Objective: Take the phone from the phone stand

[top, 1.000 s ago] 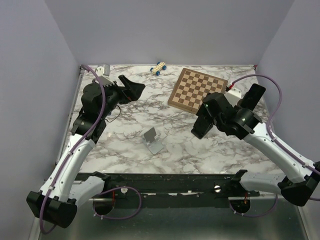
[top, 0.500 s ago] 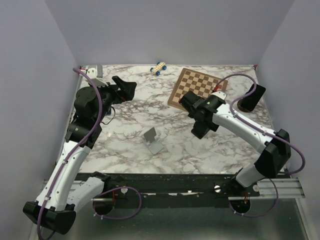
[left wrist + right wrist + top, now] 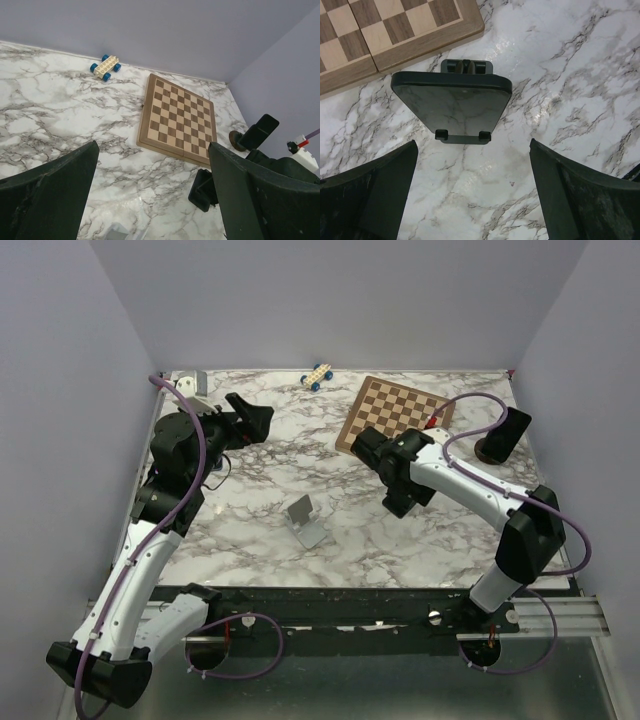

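The phone's upper edge [image 3: 451, 80] is still beyond the fingers of my right gripper. Next I will move the gripper outward to that edge until its open fingers are on either side of both side rims of the phone.
A dark glossy phone [image 3: 451, 102] leans on a small black stand [image 3: 462, 136] near the chessboard's near corner. It also shows in the top view [image 3: 400, 496] and in the left wrist view [image 3: 202, 190]. My right gripper [image 3: 472, 144] is open and empty, and hovers just above and in front of the phone without touching it; in the top view the right gripper [image 3: 397, 476] sits over the stand. My left gripper [image 3: 254, 418] is open and empty, raised over the far left of the table, well apart from the phone.
A wooden chessboard [image 3: 393, 420] lies at the back right. A second dark slab on a round-based stand [image 3: 503, 435] stands at the right edge. An empty silver stand [image 3: 305, 521] sits mid-table. A small toy car [image 3: 317, 376] is by the back wall.
My right arm has moved down, bringing its gripper closer to the phone on the black stand. My left arm has drawn slightly left. The phone has not moved.
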Motion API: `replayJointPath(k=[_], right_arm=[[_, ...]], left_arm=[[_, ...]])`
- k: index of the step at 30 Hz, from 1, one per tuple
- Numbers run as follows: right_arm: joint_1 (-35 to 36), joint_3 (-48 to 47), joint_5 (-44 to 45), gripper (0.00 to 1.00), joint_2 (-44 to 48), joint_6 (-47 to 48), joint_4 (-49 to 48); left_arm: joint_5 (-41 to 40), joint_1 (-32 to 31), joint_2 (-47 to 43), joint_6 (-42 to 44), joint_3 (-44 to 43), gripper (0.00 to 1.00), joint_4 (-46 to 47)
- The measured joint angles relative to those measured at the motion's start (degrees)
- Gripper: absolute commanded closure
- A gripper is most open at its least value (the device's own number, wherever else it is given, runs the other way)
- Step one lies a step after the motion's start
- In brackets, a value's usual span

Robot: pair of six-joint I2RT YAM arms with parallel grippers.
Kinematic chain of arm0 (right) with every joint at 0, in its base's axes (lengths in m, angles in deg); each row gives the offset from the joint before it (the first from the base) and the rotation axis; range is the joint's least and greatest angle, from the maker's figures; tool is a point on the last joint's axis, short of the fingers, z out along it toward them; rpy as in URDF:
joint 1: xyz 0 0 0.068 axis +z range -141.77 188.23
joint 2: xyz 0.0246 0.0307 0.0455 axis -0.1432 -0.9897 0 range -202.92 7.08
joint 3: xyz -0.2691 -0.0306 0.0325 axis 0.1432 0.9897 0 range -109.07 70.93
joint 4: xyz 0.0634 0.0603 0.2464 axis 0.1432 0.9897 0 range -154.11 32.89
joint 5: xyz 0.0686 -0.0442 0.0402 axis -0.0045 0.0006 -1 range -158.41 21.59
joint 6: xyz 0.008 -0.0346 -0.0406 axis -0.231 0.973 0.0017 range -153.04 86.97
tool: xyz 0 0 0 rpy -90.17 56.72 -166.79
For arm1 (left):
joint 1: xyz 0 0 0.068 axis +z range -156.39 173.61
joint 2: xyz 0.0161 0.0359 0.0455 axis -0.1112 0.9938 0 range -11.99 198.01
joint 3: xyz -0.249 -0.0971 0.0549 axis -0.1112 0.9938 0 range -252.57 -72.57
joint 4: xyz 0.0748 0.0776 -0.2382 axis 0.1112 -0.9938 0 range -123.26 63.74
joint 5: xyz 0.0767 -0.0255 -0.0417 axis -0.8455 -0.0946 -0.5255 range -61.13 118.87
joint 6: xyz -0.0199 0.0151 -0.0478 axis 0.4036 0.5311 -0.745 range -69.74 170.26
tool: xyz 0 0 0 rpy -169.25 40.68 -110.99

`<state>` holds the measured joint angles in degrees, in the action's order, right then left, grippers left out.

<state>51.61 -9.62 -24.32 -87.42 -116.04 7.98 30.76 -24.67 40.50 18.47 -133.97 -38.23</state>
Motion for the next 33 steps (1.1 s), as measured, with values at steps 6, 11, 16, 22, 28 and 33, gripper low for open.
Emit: replayJointPath(k=[6,11,16,22,28,33], right_arm=[[-0.5,-0.6,3.2,0.0,-1.5,-3.3,2.1],[-0.7,-1.0,4.7,0.0,-3.3,-2.9,1.9],[-0.7,-1.5,5.3,0.0,-3.9,-1.3,0.8],[-0.7,-4.2,6.5,0.0,-6.9,-1.4,0.7],[-0.7,-4.6,7.8,0.0,-8.7,-3.7,2.2],[-0.9,-4.6,8.7,0.0,-8.8,-5.9,3.9]], left_arm=[[-1.0,0.0,0.2,0.0,0.0,0.03,-0.2],[-1.2,0.0,0.2,-0.4,0.0,0.03,-0.2],[-1.2,0.0,0.2,-0.6,0.0,0.03,-0.2],[-1.2,0.0,0.2,-0.7,0.0,0.03,-0.2],[-1.2,0.0,0.2,-0.7,0.0,0.02,-0.2],[-1.2,0.0,0.2,-0.7,0.0,0.02,-0.2]])
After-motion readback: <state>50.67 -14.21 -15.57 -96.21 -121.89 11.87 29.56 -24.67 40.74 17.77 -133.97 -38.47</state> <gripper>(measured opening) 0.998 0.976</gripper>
